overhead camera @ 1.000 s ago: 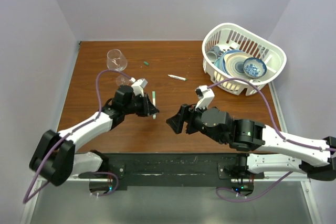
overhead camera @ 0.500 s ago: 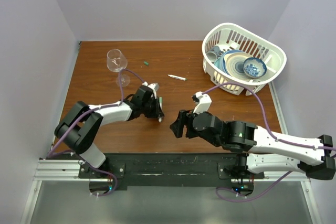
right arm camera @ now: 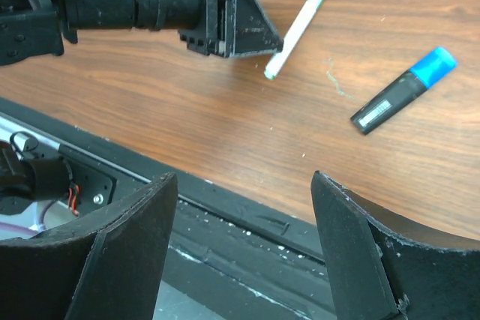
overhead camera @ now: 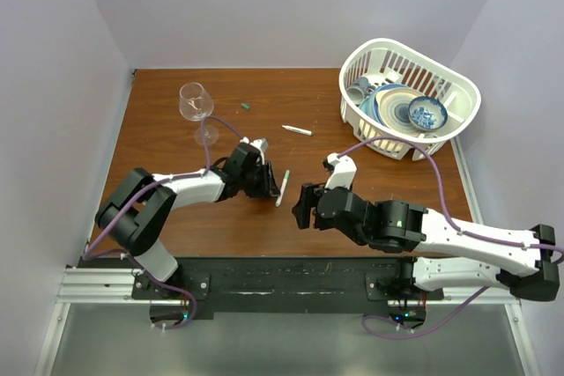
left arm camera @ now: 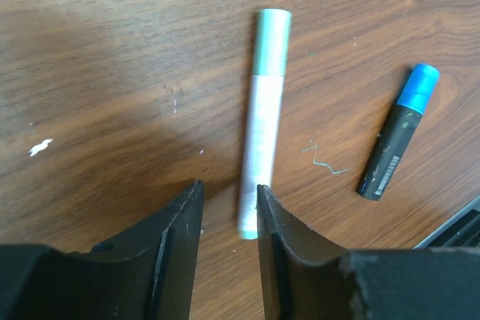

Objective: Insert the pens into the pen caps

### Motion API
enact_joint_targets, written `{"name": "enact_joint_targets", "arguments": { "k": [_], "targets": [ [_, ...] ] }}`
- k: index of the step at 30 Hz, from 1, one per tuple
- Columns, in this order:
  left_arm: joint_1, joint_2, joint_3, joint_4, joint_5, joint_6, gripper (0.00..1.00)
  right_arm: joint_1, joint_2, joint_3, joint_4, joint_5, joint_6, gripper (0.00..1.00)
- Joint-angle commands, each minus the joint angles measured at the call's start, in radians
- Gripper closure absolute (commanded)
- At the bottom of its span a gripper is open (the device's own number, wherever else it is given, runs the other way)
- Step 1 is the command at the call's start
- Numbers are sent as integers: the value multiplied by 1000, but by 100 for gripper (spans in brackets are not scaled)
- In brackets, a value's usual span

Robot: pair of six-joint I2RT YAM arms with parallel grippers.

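My right gripper comes outward and down onto the basket-side end of the second white pen [overhead camera: 306, 132] next, keeping its bare tip clear for the loose green cap [overhead camera: 246, 106].
A white pen [left arm camera: 262, 121] with a green cap on its far end lies flat on the table, also in the top view [overhead camera: 282, 188] and the right wrist view [right arm camera: 298, 28]. My left gripper [left arm camera: 229, 185] sits just behind its near end, jaws a little apart with nothing between them. To its right lies a black marker [left arm camera: 391, 148] wearing a blue cap [right arm camera: 435, 65]. My right gripper [right arm camera: 244, 185] hovers open and empty over the table's near edge. A second white pen [overhead camera: 297, 130] and a loose green cap [overhead camera: 246, 106] lie farther back.
A wine glass [overhead camera: 196, 101] stands at the back left, close to the left arm's cable. A white basket [overhead camera: 458, 121] of dishes fills the back right. The black mounting rail [right arm camera: 247, 237] runs under my right gripper. Both grippers [overhead camera: 269, 188] are close together at mid-table.
The left gripper's jaws have parted and the capped white pen now lies free on the table just right of it. The left arm came down to the table; the right gripper also came down some way.
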State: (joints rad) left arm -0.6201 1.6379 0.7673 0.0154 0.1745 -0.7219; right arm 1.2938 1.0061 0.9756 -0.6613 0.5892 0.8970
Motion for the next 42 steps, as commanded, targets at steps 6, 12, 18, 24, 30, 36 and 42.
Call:
{"name": "enact_joint_targets", "arguments": {
  "k": [6,12,18,24,30,36,42],
  "targets": [
    [-3,-211,35,-175,-121,24,54,-256,54,97,40,-147,-191,27],
    [6,-493,-25,-236,-205,114,23,-485,250,242,91,-249,-410,27],
    [13,-722,-98,-285,-211,208,1,-614,580,480,109,-414,-618,29],
    [13,-858,-111,-310,-201,263,0,-668,937,796,8,-425,-751,37],
    [13,-908,-65,-413,-294,326,0,-702,1183,1075,-99,-423,-854,40],
    [13,-940,-91,-368,-282,317,0,-738,1321,1184,-132,-472,-941,41],
    [13,-941,-85,-378,-280,320,0,-757,1359,1164,-104,-471,-1003,41]
  ]
}}
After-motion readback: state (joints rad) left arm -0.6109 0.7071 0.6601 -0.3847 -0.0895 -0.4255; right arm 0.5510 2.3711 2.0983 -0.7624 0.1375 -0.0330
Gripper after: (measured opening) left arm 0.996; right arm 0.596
